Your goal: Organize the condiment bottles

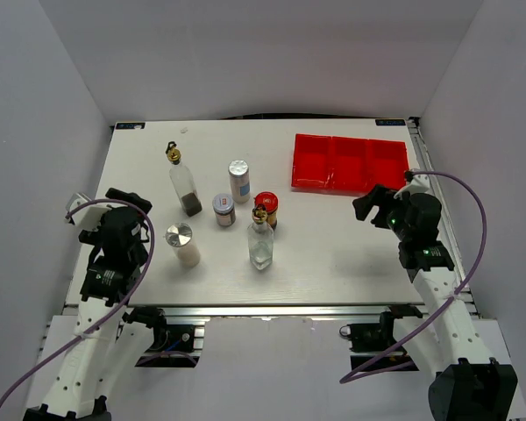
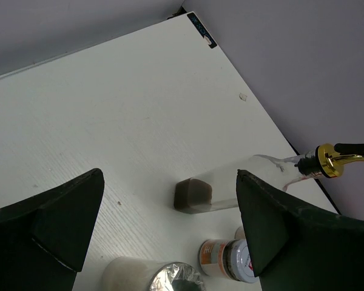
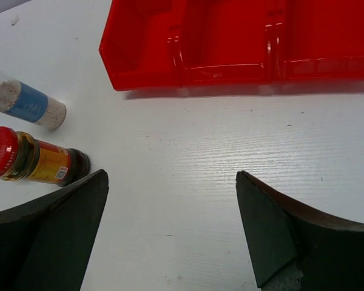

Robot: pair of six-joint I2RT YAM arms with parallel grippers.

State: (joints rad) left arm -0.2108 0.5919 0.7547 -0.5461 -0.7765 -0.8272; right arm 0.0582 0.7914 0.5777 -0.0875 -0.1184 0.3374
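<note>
Only bare table separates the clear pourer bottle from my right gripper, which should next swing to the left in the top view, onto the bottle's neck (image 1: 260, 223).
Six condiment bottles stand in a loose cluster left of the table's middle. A tall glass bottle (image 1: 184, 184) with a gold pourer holds dark liquid at its base (image 2: 197, 195). A blue-labelled shaker (image 1: 238, 180) (image 3: 27, 104), a silver-lidded jar (image 1: 223, 210) (image 2: 230, 259) and a red-lidded dark jar (image 1: 266, 209) (image 3: 30, 159) stand close together. In front of them are a clear pourer bottle (image 1: 261, 239) and a white shaker (image 1: 182, 245) (image 2: 148, 276). My left gripper (image 1: 130, 202) (image 2: 170, 176) is open, left of the cluster. Open too, my right gripper (image 1: 368, 203) (image 3: 171, 176) hovers over bare table.
A red three-compartment tray (image 1: 351, 163) (image 3: 230, 48) lies at the back right, just beyond the right gripper. Grey walls close in the table on three sides. The table's left edge (image 1: 92, 219) runs beside the left arm.
</note>
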